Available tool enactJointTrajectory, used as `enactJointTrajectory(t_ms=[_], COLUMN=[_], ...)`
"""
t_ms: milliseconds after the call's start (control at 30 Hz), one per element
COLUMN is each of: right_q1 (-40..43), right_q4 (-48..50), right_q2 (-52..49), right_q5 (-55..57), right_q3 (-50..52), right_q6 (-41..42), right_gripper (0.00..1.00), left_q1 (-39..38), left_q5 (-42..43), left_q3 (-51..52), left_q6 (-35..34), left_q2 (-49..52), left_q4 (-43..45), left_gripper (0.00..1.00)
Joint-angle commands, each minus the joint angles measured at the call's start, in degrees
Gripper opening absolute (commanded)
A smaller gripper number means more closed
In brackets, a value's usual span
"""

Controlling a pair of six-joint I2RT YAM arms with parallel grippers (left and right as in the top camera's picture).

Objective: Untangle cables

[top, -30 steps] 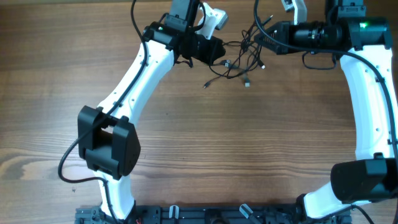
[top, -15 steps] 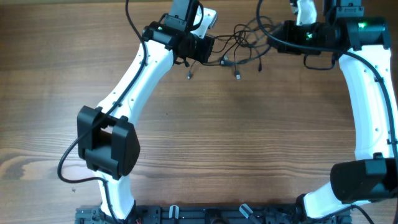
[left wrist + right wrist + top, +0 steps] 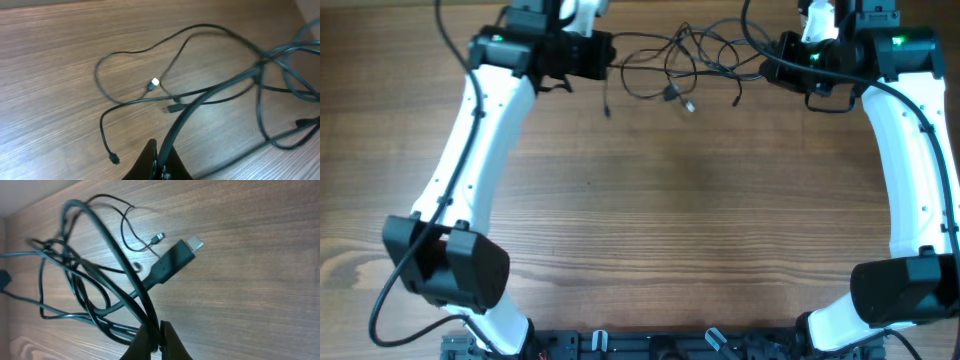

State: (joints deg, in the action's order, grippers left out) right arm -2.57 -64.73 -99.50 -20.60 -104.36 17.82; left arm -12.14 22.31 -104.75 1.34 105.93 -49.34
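Observation:
I will next carry the bunched cable pieces with my right gripper from the table's far edge back toward its middle, to release them where empty wood leaves room.
A tangle of thin black cables with small plug ends hangs stretched between my two grippers at the far edge of the wooden table. My left gripper is shut on one thicker black cable, which runs up and right from the jaws. Thin strands with small plugs loop over the table beyond it. My right gripper is shut on several cable strands, pinched at the jaws. A larger flat plug hangs near them.
The wooden table stretches from the cables toward the front. The arm bases and a black rail stand at the front edge. Thick black arm cables loop near both wrists at the back.
My left gripper has moved far to the left with its cable. The tangle has been pulled out wider and flatter between the grippers. The right gripper has shifted slightly right.

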Motion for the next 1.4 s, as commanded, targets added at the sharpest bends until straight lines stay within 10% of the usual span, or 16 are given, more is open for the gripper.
enactJointTrajectory(t_ms=[0, 633, 1367], right_q1=[6.8, 10.7, -9.5], right_q4=[-0.9, 1.3, 3.1], right_q2=[1.5, 1.5, 1.6], right_q5=[14.6, 14.1, -2.7], right_q3=[-0.2, 4.0, 3.9], right_q6=[0.6, 0.2, -10.4], right_gripper=[0.04, 0.05, 0.05], left_q1=[9.8, 12.2, 10.9], left_q5=[-11.3, -9.5, -8.2], left_q3=[-0.2, -0.2, -0.2], left_q6=[0.7, -0.3, -0.3], left_q2=[-2.6, -5.1, -5.0], left_q4=[-0.7, -0.3, 0.2], left_gripper=[0.04, 0.04, 0.06])
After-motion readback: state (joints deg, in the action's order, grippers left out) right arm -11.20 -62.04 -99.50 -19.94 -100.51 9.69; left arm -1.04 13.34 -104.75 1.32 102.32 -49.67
